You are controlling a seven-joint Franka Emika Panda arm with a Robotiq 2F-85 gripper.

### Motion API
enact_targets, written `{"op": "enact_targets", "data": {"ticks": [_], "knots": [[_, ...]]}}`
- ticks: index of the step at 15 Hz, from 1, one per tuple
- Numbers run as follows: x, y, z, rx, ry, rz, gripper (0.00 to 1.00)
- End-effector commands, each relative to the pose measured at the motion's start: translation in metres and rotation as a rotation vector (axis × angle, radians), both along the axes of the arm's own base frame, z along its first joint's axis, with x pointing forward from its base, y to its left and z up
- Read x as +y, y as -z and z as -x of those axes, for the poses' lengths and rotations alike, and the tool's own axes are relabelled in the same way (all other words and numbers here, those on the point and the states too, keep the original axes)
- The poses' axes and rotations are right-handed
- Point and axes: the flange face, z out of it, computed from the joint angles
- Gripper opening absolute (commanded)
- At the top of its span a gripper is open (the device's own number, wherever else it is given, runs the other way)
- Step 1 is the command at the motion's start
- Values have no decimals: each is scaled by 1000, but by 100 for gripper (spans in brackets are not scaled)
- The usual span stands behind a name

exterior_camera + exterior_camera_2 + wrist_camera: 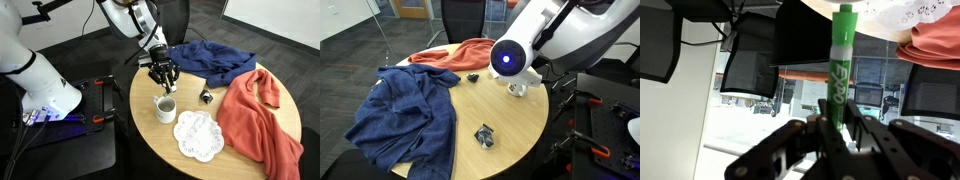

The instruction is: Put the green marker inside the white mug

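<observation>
The white mug's opening lies just below my gripper. My gripper lowers next until the marker's protruding end is inside the mug's rim, then releases it.
In the wrist view my gripper is shut on the green marker, which sticks out lengthwise from between the fingers, its bright green body lettered. In an exterior view the gripper is tilted nearly sideways just above the white mug, which stands upright on the round wooden table. In that view the marker's green tip shows just above the mug. In an exterior view the arm hides most of the mug.
A blue cloth and an orange-red cloth cover part of the table. A white lacy doily lies by the mug. Small black crumpled wrappers lie on the tabletop.
</observation>
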Motion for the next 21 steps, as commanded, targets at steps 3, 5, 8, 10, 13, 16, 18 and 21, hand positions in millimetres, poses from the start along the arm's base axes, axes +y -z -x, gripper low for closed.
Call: {"op": "enact_targets", "data": {"ticks": [3,5,8,10,13,16,18,21], "knots": [[-12,25,-12,8,29,33,5],[-14,34,-14,21,33,34,5],[-15,46,-15,38,35,28,5],[-14,54,-16,46,36,28,5],[-11,63,-15,65,38,23,5],[-8,67,-14,81,37,24,45],[-9,65,-14,86,36,27,53],[-11,56,-15,77,43,27,75]]}}
